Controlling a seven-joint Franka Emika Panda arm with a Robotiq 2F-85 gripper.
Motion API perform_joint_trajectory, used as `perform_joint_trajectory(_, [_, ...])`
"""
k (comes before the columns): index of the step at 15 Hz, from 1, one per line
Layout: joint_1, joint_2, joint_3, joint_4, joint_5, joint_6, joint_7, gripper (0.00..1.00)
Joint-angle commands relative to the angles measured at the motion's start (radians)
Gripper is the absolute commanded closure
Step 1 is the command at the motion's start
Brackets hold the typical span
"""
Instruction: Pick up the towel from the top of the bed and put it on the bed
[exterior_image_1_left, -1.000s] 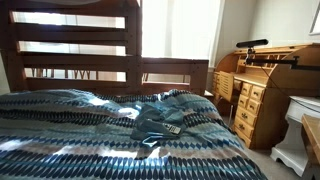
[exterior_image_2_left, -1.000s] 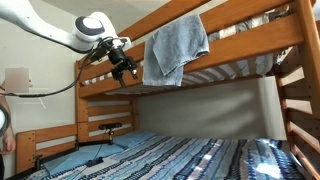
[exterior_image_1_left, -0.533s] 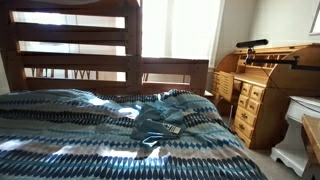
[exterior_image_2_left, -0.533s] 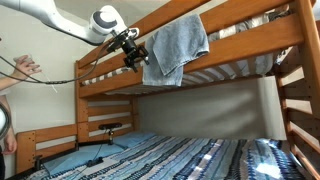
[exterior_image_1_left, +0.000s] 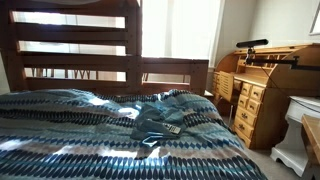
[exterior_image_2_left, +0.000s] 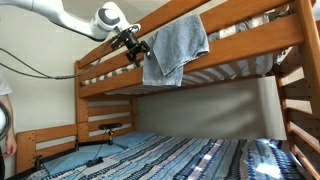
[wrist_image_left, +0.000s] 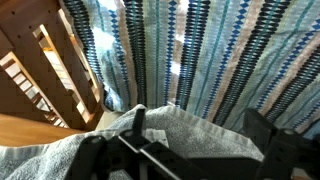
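My gripper tilts to face the towel next and moves onto the towel's upper near corner (exterior_image_2_left: 153, 43) to close, as my open fingers point past the towel toward the blanket.
A grey-blue towel (exterior_image_2_left: 176, 45) hangs over the side rail of the wooden top bunk (exterior_image_2_left: 245, 48). My gripper (exterior_image_2_left: 141, 51) is at the towel's left edge, level with the rail. In the wrist view the gripper (wrist_image_left: 203, 135) is open, its dark fingers straddling a fold of the towel (wrist_image_left: 172, 124). The lower bed with its striped blue blanket shows in both exterior views (exterior_image_1_left: 80, 135) (exterior_image_2_left: 200, 155) and far below in the wrist view (wrist_image_left: 220, 50).
A wooden roll-top desk (exterior_image_1_left: 255, 90) and white furniture (exterior_image_1_left: 298, 135) stand beside the bed. A dark cloth (exterior_image_1_left: 155, 124) lies on the blanket. A person (exterior_image_2_left: 5, 125) stands at the frame edge. Wooden bunk rails (wrist_image_left: 45, 70) lie close below the gripper.
The arm has moved right along the top rail and up a little, bringing the gripper from clear of the towel to its left edge.
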Motion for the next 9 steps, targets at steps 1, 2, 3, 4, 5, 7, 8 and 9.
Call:
perform_joint_trajectory(1, [0.011, 0.005, -0.008, 0.006, -0.006, -0.004, 0.004, 0.00])
perform_joint_trajectory(2, [0.011, 0.005, -0.008, 0.006, -0.006, -0.004, 0.004, 0.00])
perform_joint_trajectory(3, [0.007, 0.033, 0.001, 0.034, -0.028, 0.017, 0.017, 0.00])
perform_joint_trajectory(4, [0.008, 0.065, 0.014, 0.069, -0.045, 0.037, 0.021, 0.00])
perform_joint_trajectory(5, [0.008, 0.086, 0.023, 0.090, -0.059, 0.062, 0.029, 0.00])
perform_joint_trajectory(7, [0.015, 0.143, 0.049, 0.152, -0.111, 0.098, 0.034, 0.00])
perform_joint_trajectory(8, [0.017, 0.173, 0.063, 0.182, -0.148, 0.133, 0.049, 0.00])
perform_joint_trajectory(9, [0.022, 0.206, 0.075, 0.219, -0.186, 0.160, 0.059, 0.00])
